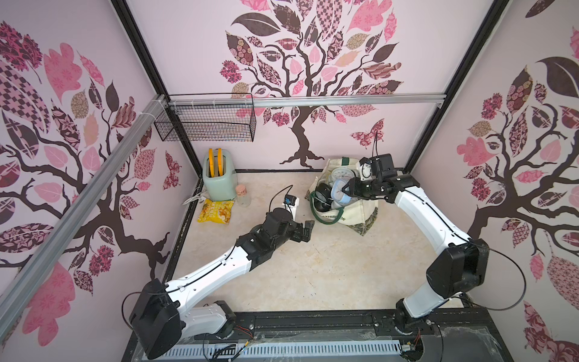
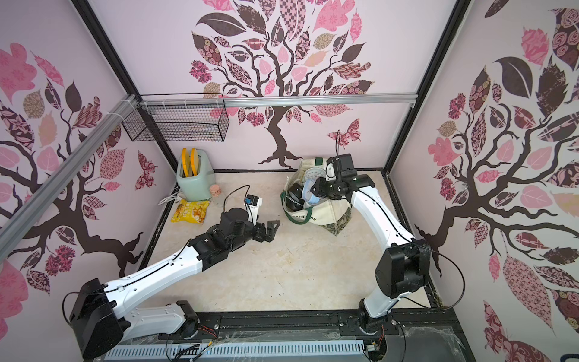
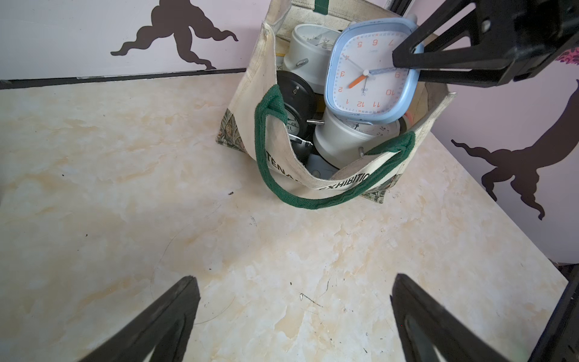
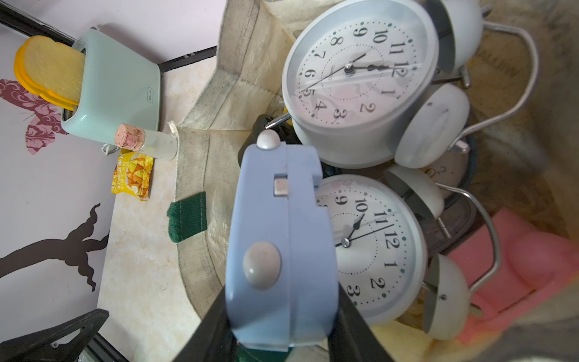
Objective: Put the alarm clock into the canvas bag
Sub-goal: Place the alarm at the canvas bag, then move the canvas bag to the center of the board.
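My open left gripper moves outward and toward the bag next to close on the bag's rim [image 1: 311, 196] [image 3: 274, 107] beside the black clock. The held clock leaves that rim clear.
The alarm clock [image 1: 339, 191] [image 2: 308, 191] is light blue and square with a white face [image 3: 369, 69]. My right gripper [image 1: 346, 191] [image 2: 316, 189] is shut on its sides and holds it over the open mouth of the canvas bag [image 1: 354, 213] [image 2: 322, 215]. In the right wrist view the clock's blue edge [image 4: 279, 244] sits between the black fingers [image 4: 213, 326]. The cream bag [image 3: 250, 94] has green handles and stands at the back right. My left gripper [image 1: 308, 230] [image 2: 272, 228] [image 3: 293, 279] hangs open and empty over bare table, short of the bag.
Inside the bag lie two white twin-bell clocks [image 4: 360, 72] [image 4: 369, 244], a black clock [image 3: 297, 97] and something pink [image 4: 517, 260]. A mint toaster [image 1: 217, 178], a corked jar [image 1: 242, 196] and a yellow snack packet [image 1: 216, 211] stand at the back left. A wire basket [image 1: 206, 122] hangs above.
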`<action>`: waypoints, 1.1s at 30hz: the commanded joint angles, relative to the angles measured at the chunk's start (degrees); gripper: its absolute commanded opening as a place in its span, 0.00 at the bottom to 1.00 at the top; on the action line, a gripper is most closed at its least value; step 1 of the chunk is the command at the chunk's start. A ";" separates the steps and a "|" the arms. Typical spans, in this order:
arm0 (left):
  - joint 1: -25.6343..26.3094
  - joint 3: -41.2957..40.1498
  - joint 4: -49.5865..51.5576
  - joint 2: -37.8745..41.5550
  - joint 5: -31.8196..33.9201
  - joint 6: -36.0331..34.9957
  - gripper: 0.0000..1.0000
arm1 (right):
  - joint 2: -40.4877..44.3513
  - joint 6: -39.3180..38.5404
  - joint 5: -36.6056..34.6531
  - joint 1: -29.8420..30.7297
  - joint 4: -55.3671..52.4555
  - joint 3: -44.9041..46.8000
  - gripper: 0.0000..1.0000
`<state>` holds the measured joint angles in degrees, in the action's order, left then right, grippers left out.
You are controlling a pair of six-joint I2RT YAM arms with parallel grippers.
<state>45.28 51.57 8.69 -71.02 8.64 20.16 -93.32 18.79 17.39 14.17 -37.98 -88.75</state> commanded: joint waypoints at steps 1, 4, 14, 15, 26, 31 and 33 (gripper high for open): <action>-0.28 3.15 -0.53 -1.17 -0.77 0.48 0.98 | -4.14 -1.83 -2.93 0.24 -4.06 -2.21 0.40; -0.28 4.47 -0.20 -2.45 -0.85 0.75 0.98 | -4.85 -1.71 -4.08 0.24 -3.57 -3.26 0.58; -1.76 14.66 4.26 -13.97 -2.40 5.86 0.98 | -3.03 -0.33 -11.64 0.24 -3.02 -8.48 0.84; -1.84 15.30 4.30 -14.97 -2.02 6.25 0.98 | -2.53 -0.24 -13.60 0.20 -2.72 -8.75 0.88; -3.43 28.31 11.39 -26.53 1.62 13.35 0.98 | -9.74 -1.08 -29.18 -3.29 -6.19 -20.19 1.00; -3.69 31.67 14.09 -29.78 3.45 16.59 0.97 | -17.00 -1.31 -28.02 -7.96 -7.84 -27.48 1.00; -3.69 33.15 15.81 -31.10 4.33 17.61 0.95 | -20.17 -1.72 -25.72 -9.31 -8.88 -30.33 1.00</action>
<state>41.65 80.84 20.93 -100.44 11.00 35.07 -108.88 17.85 -8.69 7.11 -43.40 -115.57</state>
